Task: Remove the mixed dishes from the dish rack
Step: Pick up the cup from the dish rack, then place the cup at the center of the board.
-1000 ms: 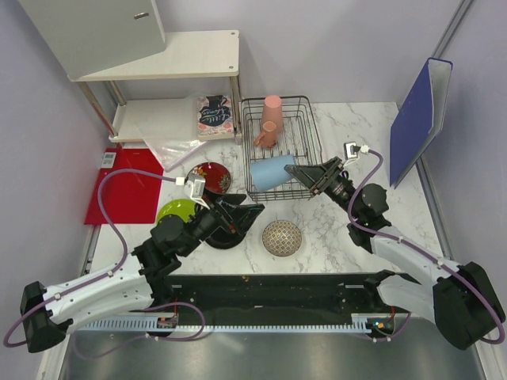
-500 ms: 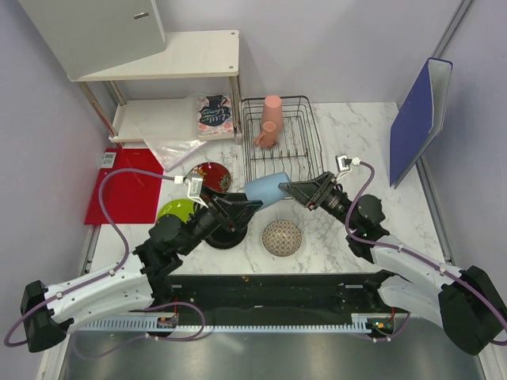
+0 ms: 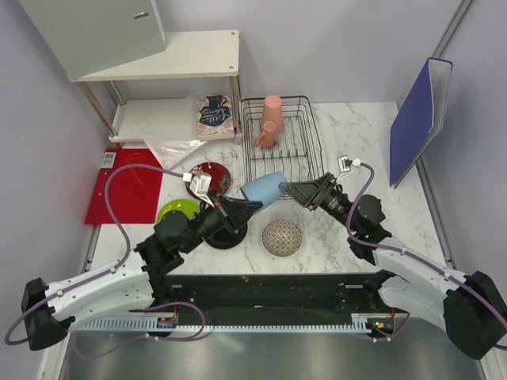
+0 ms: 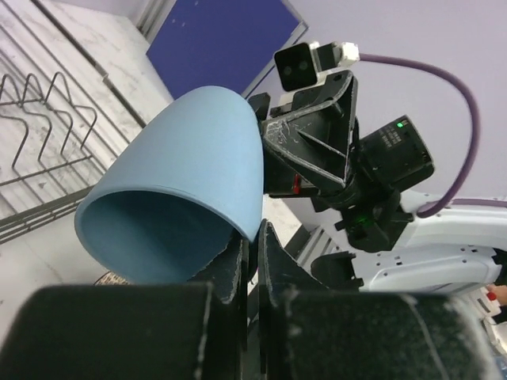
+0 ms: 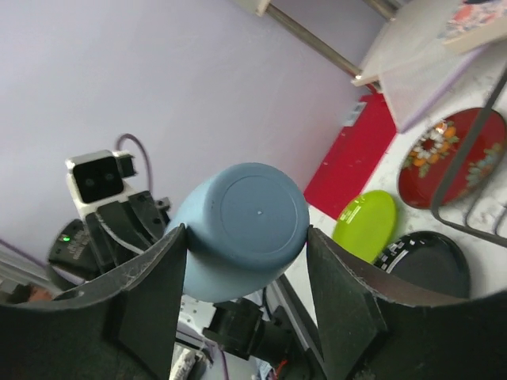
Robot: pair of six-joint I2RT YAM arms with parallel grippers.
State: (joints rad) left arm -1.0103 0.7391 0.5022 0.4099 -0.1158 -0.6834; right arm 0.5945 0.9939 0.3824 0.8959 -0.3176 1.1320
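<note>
The robot should move its left gripper outward, then down over the dark red plate [image 3: 212,176], turn the cup base-down because it hangs on its side, and release it.
The light-blue cup [image 3: 264,188] hangs on its side just in front of the dish rack [image 3: 317,142], held from both ends. My right gripper [image 3: 286,190] is shut on its base, one finger on each side [image 5: 246,229]. My left gripper [image 3: 252,207] is shut on the cup's rim wall [image 4: 253,237], one finger inside the cup [image 4: 198,166]. A tall pink cup [image 3: 272,109] and a pink mug [image 3: 265,136] stand in the rack. On the table lie the dark red plate [image 3: 212,176], lime-green plate [image 3: 176,210], black plate [image 3: 228,236] and beige bowl [image 3: 282,237].
A white shelf [image 3: 182,55] stands at the back left, with a floral packet [image 3: 214,113] and clear plastic [image 3: 170,136] under it. A red mat [image 3: 127,186] lies at the left. A blue folder [image 3: 420,111] leans at the right wall.
My right gripper carried the light-blue cup out of the rack toward the near left. My left gripper came up to the cup's rim and shut on it.
</note>
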